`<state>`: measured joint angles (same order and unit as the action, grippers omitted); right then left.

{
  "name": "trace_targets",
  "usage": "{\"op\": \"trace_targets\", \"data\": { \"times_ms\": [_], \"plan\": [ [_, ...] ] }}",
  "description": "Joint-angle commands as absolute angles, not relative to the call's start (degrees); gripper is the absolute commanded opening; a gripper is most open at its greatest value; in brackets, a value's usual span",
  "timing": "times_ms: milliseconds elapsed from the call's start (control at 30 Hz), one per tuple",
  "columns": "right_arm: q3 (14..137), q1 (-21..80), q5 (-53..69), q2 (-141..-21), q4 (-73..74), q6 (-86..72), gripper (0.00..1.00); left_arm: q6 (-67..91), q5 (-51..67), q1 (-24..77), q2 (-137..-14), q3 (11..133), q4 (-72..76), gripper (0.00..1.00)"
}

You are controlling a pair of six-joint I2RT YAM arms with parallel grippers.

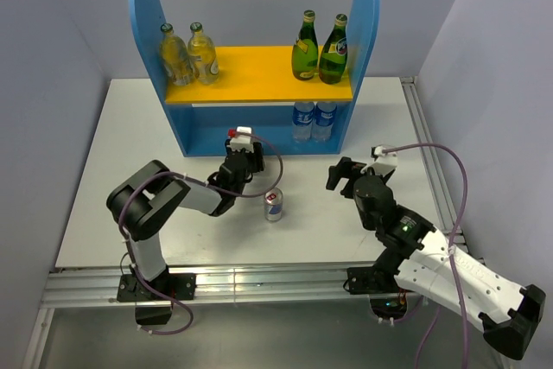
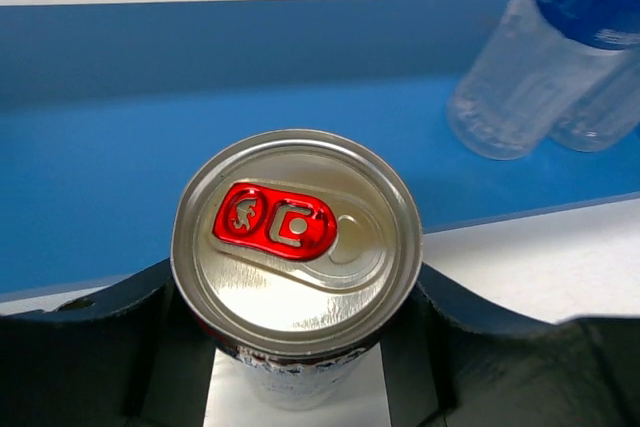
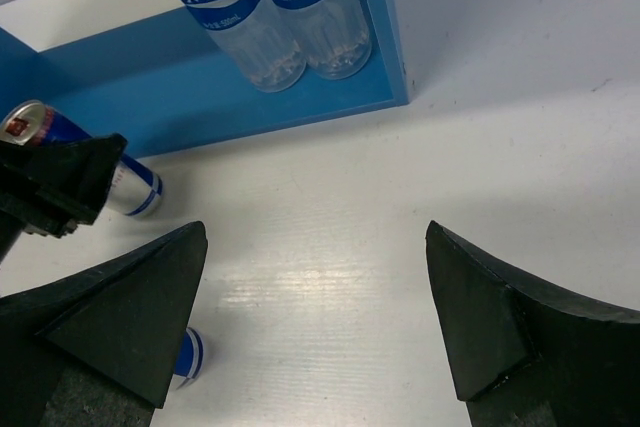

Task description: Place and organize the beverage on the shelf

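The lower board's bare end (image 1: 198, 130) lies to my left gripper's left in the top view. My left gripper will move outward and sideways next and release the can there.
My left gripper (image 1: 244, 164) is shut on a silver-blue-red can (image 2: 295, 247), its red tab facing the wrist camera, just in front of the blue shelf's (image 1: 147, 15) lower level. The held can also shows in the right wrist view (image 3: 130, 190). A second can (image 1: 273, 204) stands on the table between the arms. Two pale-yellowish bottles (image 1: 188, 55) stand at the left of the yellow upper board, two green bottles (image 1: 319, 47) at its right. My right gripper (image 1: 344, 175) is open and empty over bare table (image 3: 315, 287).
Two clear water bottles with blue labels (image 1: 313, 120) stand at the right end of the lower level; they also show in the left wrist view (image 2: 520, 77) and the right wrist view (image 3: 270, 17). The lower board's left part (image 2: 100, 177) is bare.
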<state>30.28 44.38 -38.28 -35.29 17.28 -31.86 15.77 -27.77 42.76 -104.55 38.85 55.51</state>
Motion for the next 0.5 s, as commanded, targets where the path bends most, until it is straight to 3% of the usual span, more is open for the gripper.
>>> {"op": "trace_targets", "data": {
  "times_ms": [0, 467],
  "plan": [
    [30.8, 44.6, -39.2, -36.2, 15.1, -31.6, 0.97, 15.6, -29.3, 39.7, -99.0, 38.6, 57.0, 0.0],
    [31.2, 44.6, -39.1, -37.4, 15.3, -31.6, 0.97, 15.0, -27.3, 28.4, -101.1, 43.4, 55.8, 0.0]
  ]
}}
